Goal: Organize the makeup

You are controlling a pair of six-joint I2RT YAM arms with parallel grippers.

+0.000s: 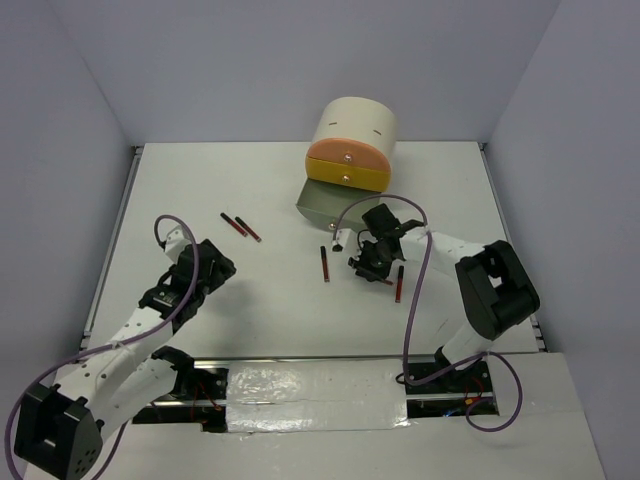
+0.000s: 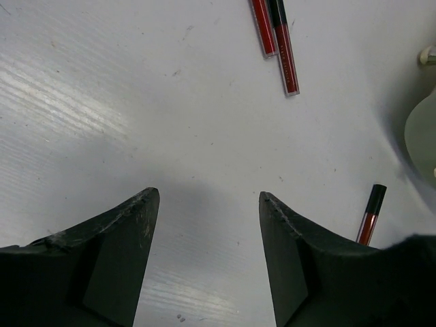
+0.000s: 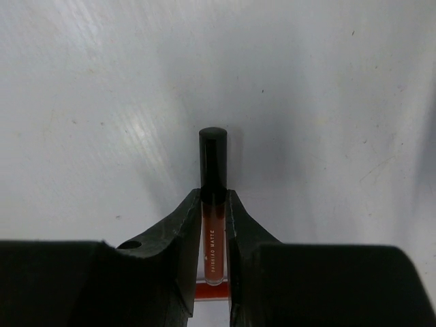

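My right gripper should next go up with the dark-red tube, move outward over the grey drawer (image 1: pixel 335 201) and open above it to drop the tube in, because that drawer is pulled open.
Dark-red and black makeup sticks lie on the white table. Two lie side by side at the left middle (image 1: pixel 240 227), also at the top of the left wrist view (image 2: pixel 276 37). One lies in the middle (image 1: pixel 325 264), also seen in the left wrist view (image 2: pixel 370 214). One lies by the right arm (image 1: pixel 400 283). My right gripper (image 1: pixel 372 262) (image 3: pixel 213 194) is shut on a dark-red tube with a black cap (image 3: pixel 213 153), low over the table. A red stick (image 3: pixel 212 291) lies crosswise under it. My left gripper (image 1: pixel 215 262) (image 2: pixel 209 201) is open and empty over bare table. No brush or packets show.
The large cream cylinder (image 1: pixel 352 125) with orange-yellow drawers (image 1: pixel 347 165) stands at the back middle. A grey drawer (image 1: pixel 322 205) is pulled out in front of it, just behind my right gripper; its edge shows in the left wrist view (image 2: pixel 422 133). Grey walls enclose the table.
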